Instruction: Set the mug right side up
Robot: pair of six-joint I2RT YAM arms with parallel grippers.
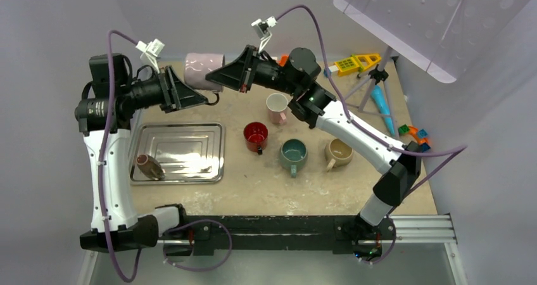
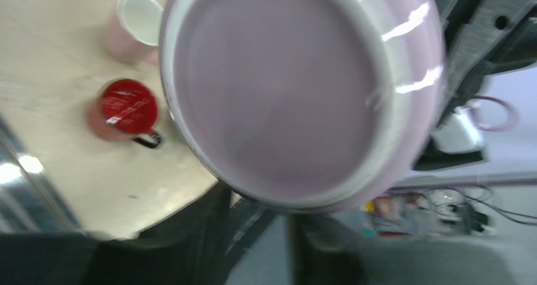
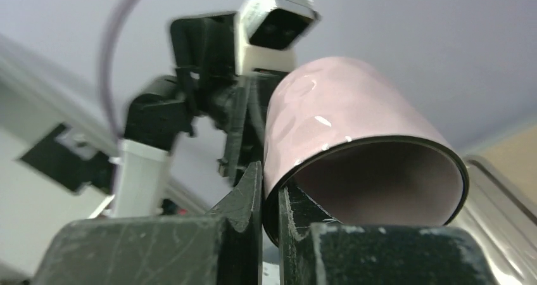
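Bare tabletop [image 1: 246, 176] beside the tray lies back and below the robot's right gripper, so the right gripper will tip downward, come back and go down to let go of the mug's rim.
The pale pink mug [image 1: 202, 69] hangs in the air on its side above the table's back left, between both arms. Its flat base [image 2: 285, 88] fills the left wrist view, and its open mouth [image 3: 380, 177] faces the right wrist camera. My right gripper [image 3: 271, 177] is shut on the mug's rim, one finger inside and one outside; from above it [image 1: 214, 77] reaches in from the right. My left gripper [image 1: 196, 97] is partly open at the base end, its dark fingers [image 2: 215, 234] blurred under the base. The mug's dark handle shows by my left gripper's tips in the top view.
Several upright mugs stand mid-table: pink-white [image 1: 277, 107], red [image 1: 256, 136], teal [image 1: 293, 153] and tan [image 1: 337, 152]. A metal tray [image 1: 209, 171] lies front left with a brown object [image 1: 149, 166] on it. Toys [image 1: 354, 63] and a tripod [image 1: 373, 85] crowd the back right.
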